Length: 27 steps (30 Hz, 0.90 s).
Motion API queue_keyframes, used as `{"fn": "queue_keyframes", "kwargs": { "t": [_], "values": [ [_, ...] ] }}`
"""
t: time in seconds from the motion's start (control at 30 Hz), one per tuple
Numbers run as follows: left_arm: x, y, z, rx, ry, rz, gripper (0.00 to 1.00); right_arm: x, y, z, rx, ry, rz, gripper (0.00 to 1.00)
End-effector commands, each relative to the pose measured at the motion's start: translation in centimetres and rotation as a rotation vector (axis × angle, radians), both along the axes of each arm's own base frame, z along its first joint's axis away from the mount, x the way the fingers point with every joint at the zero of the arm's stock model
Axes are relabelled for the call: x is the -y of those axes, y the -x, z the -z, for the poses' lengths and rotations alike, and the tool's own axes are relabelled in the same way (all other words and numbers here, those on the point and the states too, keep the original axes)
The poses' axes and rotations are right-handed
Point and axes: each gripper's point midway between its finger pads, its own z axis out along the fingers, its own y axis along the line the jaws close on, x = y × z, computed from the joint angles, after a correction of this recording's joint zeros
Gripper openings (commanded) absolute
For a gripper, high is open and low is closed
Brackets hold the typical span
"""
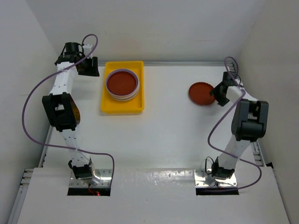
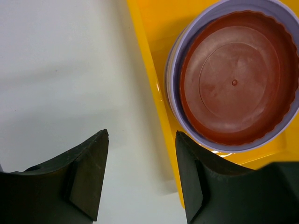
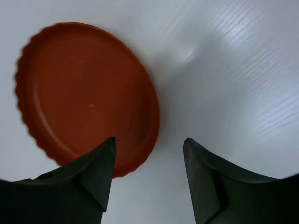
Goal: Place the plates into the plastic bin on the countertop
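I should next lower my right gripper with one finger inside and one outside the second dark red plate's rim (image 1: 214, 95) (image 3: 153, 142) and close it, since the rim shows between my open fingers.
The yellow plastic bin (image 1: 112, 103) stands on the white countertop (image 1: 173, 130) at the back left. It holds a stack of plates with a dark red plate (image 1: 123, 82) on top of a lilac one (image 1: 109, 88); lower plates are hidden. The stack also shows in the left wrist view (image 2: 238, 79), in the bin (image 2: 149, 60). A second dark red plate (image 1: 201, 93) lies on the countertop at the right, also in the right wrist view (image 3: 84, 98). My left gripper (image 2: 142, 140) is open and empty, left of the bin. My right gripper (image 3: 148, 147) is open, straddling that plate's right edge.
White walls enclose the table on three sides. A metal edge rail (image 1: 187, 63) runs along the back. Purple cables (image 1: 32, 93) loop beside both arms.
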Motion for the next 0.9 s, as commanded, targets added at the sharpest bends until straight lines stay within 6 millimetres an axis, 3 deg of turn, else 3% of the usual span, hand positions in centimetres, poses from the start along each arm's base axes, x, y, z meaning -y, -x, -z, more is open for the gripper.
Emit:
{"fn": "queue_keyframes", "kwargs": {
  "t": [0.0, 0.03, 0.07, 0.13, 0.17, 0.2, 0.23, 0.37, 0.4, 0.43, 0.47, 0.5, 0.57, 0.6, 0.67, 0.7, 0.73, 0.83, 0.87],
  "values": [
    [0.0, -0.8, -4.2, 0.107, 0.003, 0.007, 0.62, 0.5, -1.5, 0.6, -0.020, -0.002, -0.010, 0.60],
    [0.0, -0.7, -4.8, 0.119, 0.001, 0.008, 0.62, 1.8, -2.7, -0.4, -0.004, 0.021, 0.001, 0.60],
    [0.0, -0.7, -4.8, 0.119, 0.001, 0.008, 0.62, 1.8, -2.0, 2.3, -0.084, 0.005, 0.001, 0.59],
    [-0.2, -0.6, -5.2, 0.129, -0.015, 0.006, 0.62, 2.8, -3.0, 1.8, -0.086, -0.016, 0.023, 0.56],
    [-0.4, -0.4, -5.3, 0.128, -0.023, -0.002, 0.62, 2.7, -2.9, 2.5, -0.108, -0.025, 0.022, 0.53],
    [-0.4, -0.2, -5.9, 0.138, -0.025, -0.003, 0.62, 2.7, -2.4, 4.4, -0.158, -0.043, 0.025, 0.51],
    [-0.5, -0.1, -5.5, 0.128, -0.030, -0.009, 0.62, 2.8, -2.6, 4.7, -0.156, -0.050, 0.031, 0.49],
    [-0.6, 0.3, -6.6, 0.150, -0.046, -0.010, 0.62, 1.9, -2.4, 6.4, -0.174, -0.079, -0.002, 0.06],
    [-0.6, 0.4, -7.1, 0.161, -0.055, -0.003, 0.63, 1.8, -2.3, 6.1, -0.174, -0.079, -0.005, 0.00],
    [-0.6, 0.6, -6.9, 0.152, -0.054, -0.003, 0.66, 1.2, -2.8, 5.0, -0.142, -0.073, -0.028, 0.00],
    [-0.5, 0.6, -6.9, 0.153, -0.048, 0.004, 0.67, 0.7, -2.5, 5.2, -0.153, -0.067, -0.063, 0.00],
    [0.3, 0.7, -7.5, 0.167, -0.048, 0.028, 0.67, 0.5, -3.4, 2.7, -0.094, -0.035, -0.086, 0.00],
    [1.7, 0.8, -7.9, 0.174, -0.019, 0.072, 0.71, -1.3, -4.0, 0.6, -0.072, 0.079, -0.168, 0.00],
    [3.0, 0.8, -8.8, 0.198, -0.029, 0.105, 0.71, -2.9, -5.1, -3.2, 0.030, 0.129, -0.210, 0.00],
    [4.9, 0.8, -9.4, 0.215, -0.011, 0.162, 0.73, -4.8, -5.4, -5.0, 0.080, 0.207, -0.260, 0.00],
    [5.8, 0.8, -9.9, 0.227, -0.004, 0.184, 0.74, -7.7, -6.0, -8.3, 0.181, 0.230, -0.319, 0.00],
    [7.5, 0.9, -9.9, 0.228, 0.007, 0.223, 0.76, -8.8, -6.5, -9.8, 0.236, 0.247, -0.354, 0.00],
    [11.5, 1.2, -11.0, 0.252, 0.038, 0.318, 0.82, -16.0, -7.1, -13.0, 0.319, 0.257, -0.525, 0.00],
    [12.5, 1.1, -11.1, 0.254, 0.047, 0.341, 0.82, -17.4, -7.7, -13.8, 0.327, 0.255, -0.562, 0.00]
  ]
}}
